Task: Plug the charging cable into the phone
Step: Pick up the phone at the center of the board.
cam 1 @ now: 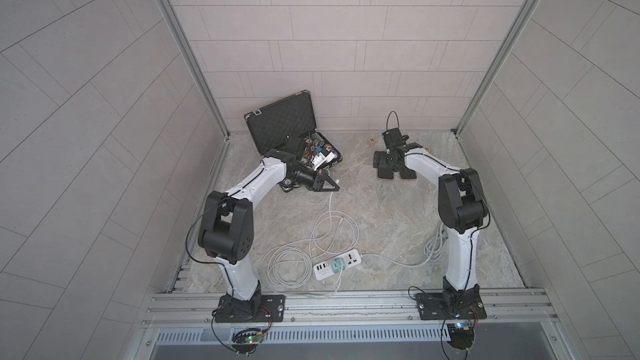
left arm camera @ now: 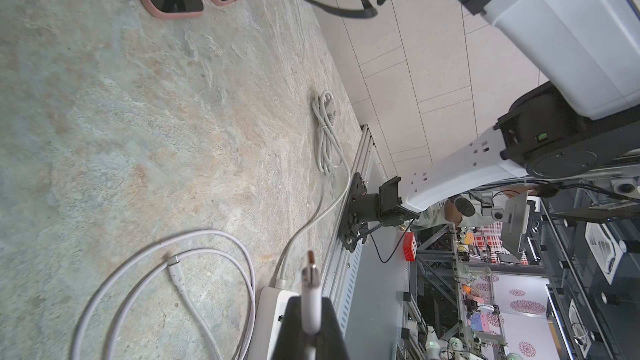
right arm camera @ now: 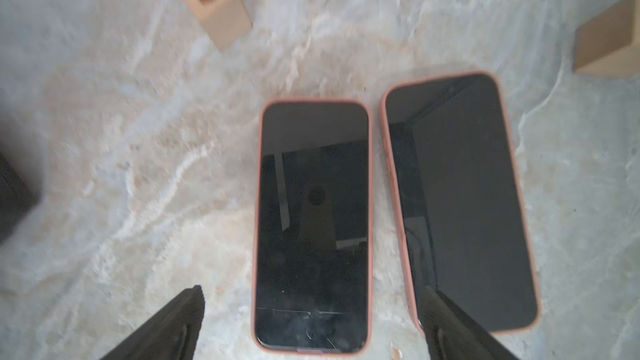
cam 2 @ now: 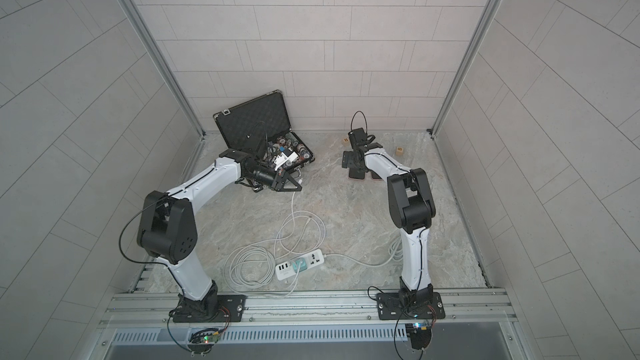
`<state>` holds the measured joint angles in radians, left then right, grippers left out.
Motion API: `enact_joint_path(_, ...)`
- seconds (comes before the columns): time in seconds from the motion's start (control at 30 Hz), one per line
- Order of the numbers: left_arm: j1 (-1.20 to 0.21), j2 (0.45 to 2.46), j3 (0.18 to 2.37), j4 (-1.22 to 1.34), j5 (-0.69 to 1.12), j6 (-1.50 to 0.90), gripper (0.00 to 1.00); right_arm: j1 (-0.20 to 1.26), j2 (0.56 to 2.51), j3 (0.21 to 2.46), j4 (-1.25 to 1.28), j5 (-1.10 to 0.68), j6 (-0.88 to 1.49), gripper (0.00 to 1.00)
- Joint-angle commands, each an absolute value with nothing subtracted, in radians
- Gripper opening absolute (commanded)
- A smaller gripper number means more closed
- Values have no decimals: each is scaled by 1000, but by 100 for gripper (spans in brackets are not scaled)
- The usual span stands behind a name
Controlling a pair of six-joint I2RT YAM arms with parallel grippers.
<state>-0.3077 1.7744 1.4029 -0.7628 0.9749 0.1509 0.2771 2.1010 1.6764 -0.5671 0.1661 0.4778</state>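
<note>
Next, the right gripper moves down and closes its fingers on the long sides of the first phone [cam 1: 385, 172] [right arm camera: 313, 226]. That phone lies below it, between its open fingers.
Two phones in pink cases lie side by side, screens up, on the marble table: one phone [right arm camera: 313, 219] and a second phone [right arm camera: 460, 202]. My right gripper [right arm camera: 311, 294] hovers open over them. Its fingers straddle the near end of the first phone, and one fingertip [right arm camera: 436, 309] overlaps the second phone's edge. In both top views the right gripper [cam 1: 384, 164] covers most of the phones [cam 1: 386, 175]. My left gripper [left arm camera: 310, 306] is shut on the white plug of the charging cable [left arm camera: 309, 292], metal tip pointing outward. It sits near the case [cam 1: 331, 187], well left of the phones.
An open black case [cam 1: 284, 122] full of small parts stands at the back left. A white power strip [cam 1: 337, 264], loops of white cable [cam 1: 332, 226] and a bundled grey cord [cam 1: 434, 244] lie near the front. Wooden letter blocks [right arm camera: 214, 5] [right arm camera: 609, 43] sit behind the phones.
</note>
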Motion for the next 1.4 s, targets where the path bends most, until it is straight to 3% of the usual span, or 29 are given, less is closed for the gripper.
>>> enact_joint_path(0.0,-303,1744,1388,-750,990,148,0,279,2166,1744,-552,199,538,100)
enact_joint_path(0.47,-303,1755,1381,-737,992,137,0,277,2318,1804,-558,259,542,99)
enact_joint_path(1.03,-303,1745,1384,-738,994,133,0,269,2304,1768,-622,248,478,74)
enact_joint_path(1.37,-302,1744,1396,-750,992,141,0,271,2142,1689,-587,196,319,64)
